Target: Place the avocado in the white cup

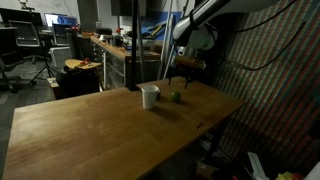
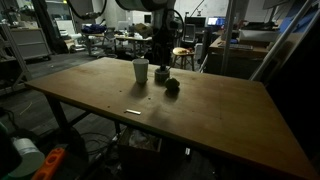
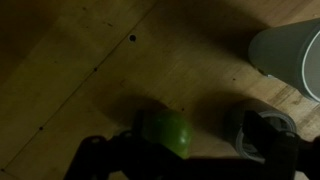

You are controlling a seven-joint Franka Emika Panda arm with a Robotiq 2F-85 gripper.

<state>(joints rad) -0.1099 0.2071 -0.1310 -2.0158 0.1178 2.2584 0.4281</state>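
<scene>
I will move my gripper to the left in the wrist view next and lower it to the avocado (image 1: 178, 97), because the avocado is closer to one finger of the gripper.
The avocado (image 1: 178, 97) is a small yellow-green lump on the wooden table (image 1: 90, 130), just to the side of the white cup (image 1: 149, 96). My gripper (image 1: 175, 78) hangs a little above the avocado, open and empty. In the wrist view the avocado (image 3: 165, 132) lies between the two dark fingers of the gripper (image 3: 185, 145), closer to one finger and not touched by either. The cup's rim (image 3: 290, 55) shows at the upper right. In an exterior view the cup (image 2: 140, 70) stands next to the gripper (image 2: 161, 72), with the avocado (image 2: 172, 86) dark in front.
A small white scrap (image 2: 133, 111) lies on the table nearer its front edge. A cluttered workbench (image 1: 110, 45) and an office chair (image 1: 25, 50) stand behind the table. The room is dim.
</scene>
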